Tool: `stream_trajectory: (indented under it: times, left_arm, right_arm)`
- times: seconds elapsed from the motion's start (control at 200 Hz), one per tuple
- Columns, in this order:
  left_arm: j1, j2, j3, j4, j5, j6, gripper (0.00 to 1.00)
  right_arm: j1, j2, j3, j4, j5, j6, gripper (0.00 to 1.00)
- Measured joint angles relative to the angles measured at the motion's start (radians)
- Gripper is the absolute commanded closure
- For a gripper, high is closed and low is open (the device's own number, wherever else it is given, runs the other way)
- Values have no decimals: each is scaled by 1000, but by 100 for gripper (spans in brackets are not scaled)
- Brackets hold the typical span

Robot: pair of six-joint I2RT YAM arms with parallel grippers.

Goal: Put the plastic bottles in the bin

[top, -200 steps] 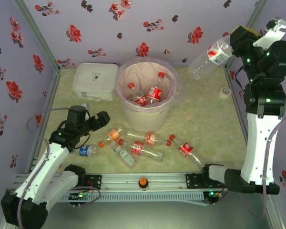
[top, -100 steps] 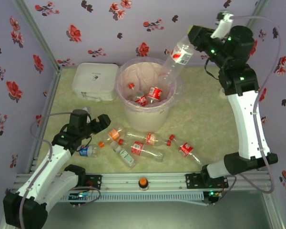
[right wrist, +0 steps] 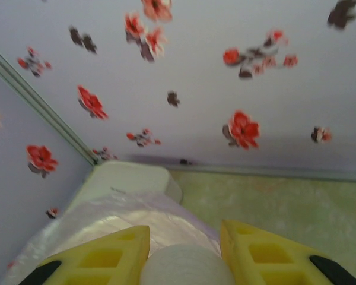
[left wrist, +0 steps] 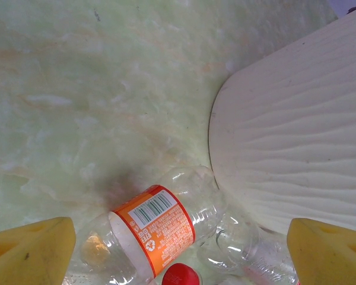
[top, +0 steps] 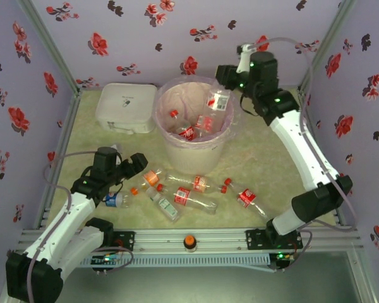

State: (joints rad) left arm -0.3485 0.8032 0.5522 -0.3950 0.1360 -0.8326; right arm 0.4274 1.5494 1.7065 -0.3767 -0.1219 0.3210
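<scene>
The red-labelled bottle already points into the liner (right wrist: 107,217); my right gripper needs to lower it toward the bottles in the bin next, then open.
The bin (top: 172,150), a white bucket with a pink liner, holds a few plastic bottles (top: 204,122). My right gripper (top: 228,78) hangs over its right rim, shut on a clear red-labelled bottle (top: 218,100) that points down into it. The right wrist view shows that bottle's pale round end (right wrist: 187,265) between the yellow fingers (right wrist: 101,255), with the liner (right wrist: 107,217) below. Several bottles lie in front of the bin, among them an orange-capped one (top: 153,177) and a red-labelled one (top: 196,199). My left gripper (top: 130,165) is open just left of them. In the left wrist view, an orange-labelled bottle (left wrist: 151,228) lies between the left gripper's (left wrist: 178,256) fingers, beside the bin wall (left wrist: 296,148).
A white lidded box (top: 126,107) stands left of the bin against the back wall, seen too in the right wrist view (right wrist: 130,178). A blue-labelled bottle (top: 117,200) lies under my left arm. The flowered walls close in on three sides.
My right arm has swung left from the right wall, carrying its bottle over the bin and tilting it downward. The left arm has barely moved.
</scene>
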Motion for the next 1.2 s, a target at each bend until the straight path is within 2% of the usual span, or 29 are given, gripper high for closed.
stream_trajectory:
  times: [0.225,0.275,0.39,0.565,0.65,0.76,1.015,1.2]
  left_arm:
    - [0,16,-3,17,0,0,7]
    - [0,21,-6,22,0,0,7]
    - [0,34,-9,26,2,0,7]
    - [0,43,-10,32,5,0,7]
    - [0,43,-11,37,6,0,7]
    - [0,43,-11,40,7,0,8]
    - [0,55,-11,44,7,0,7]
    - [0,63,-11,43,7,2,7]
  right_arm:
    - [37,30,-166,101,46,3,100]
    - [39,27,-189,141,54,5,95]
    - [39,23,-230,222,71,8,77]
    - [48,11,-243,239,74,5,36]
    - [58,0,-243,220,74,-11,25]
    - [61,-24,-241,166,78,-33,20]
    - [62,-87,-199,32,109,-80,18]
    - [62,-137,-146,-74,151,-134,8]
